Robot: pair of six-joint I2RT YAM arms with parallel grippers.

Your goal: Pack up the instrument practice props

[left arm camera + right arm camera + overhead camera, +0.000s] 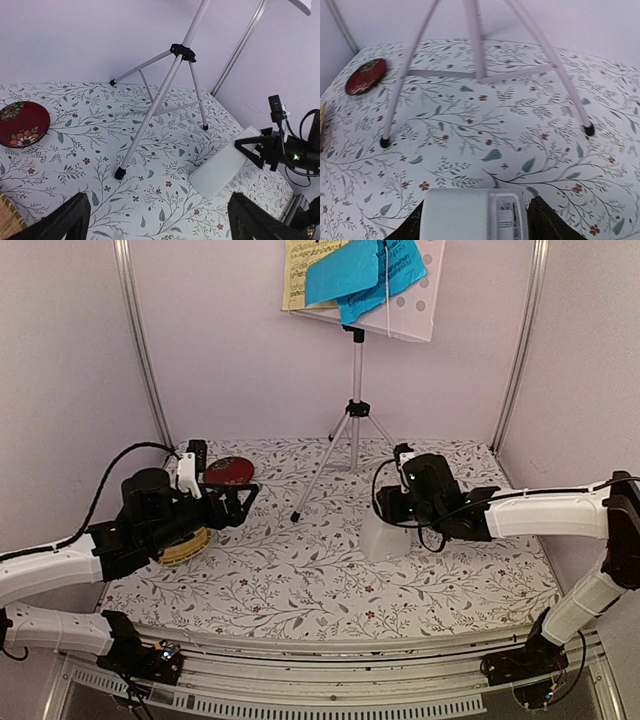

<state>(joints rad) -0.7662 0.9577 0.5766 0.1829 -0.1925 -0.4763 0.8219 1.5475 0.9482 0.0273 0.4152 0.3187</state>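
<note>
Bare tabletop (467,547) clear of the music stand's tripod feet is to the right of my right gripper in the top view. My right gripper should carry the metronome (384,536) there next and let it go.
The white pyramid metronome (384,536) is held by my right gripper above the floral table right of centre; it also shows in the left wrist view (224,166) and the right wrist view (465,215). My right gripper (396,508) is shut on its upper part, one finger on each side (477,227). The white perforated music-stand desk (420,302) stands at the back on silver tripod legs (352,430), holding blue sheets (365,275) and a pale-yellow sheet (298,270). My left gripper (236,504) is open and empty above the table's left side (160,225).
A round red dish (228,472) lies at the back left, beside my left gripper. A yellow woven bamboo tray (188,548) sits under my left arm. The tripod feet (120,173) spread over the back middle of the table. Walls close in on both sides.
</note>
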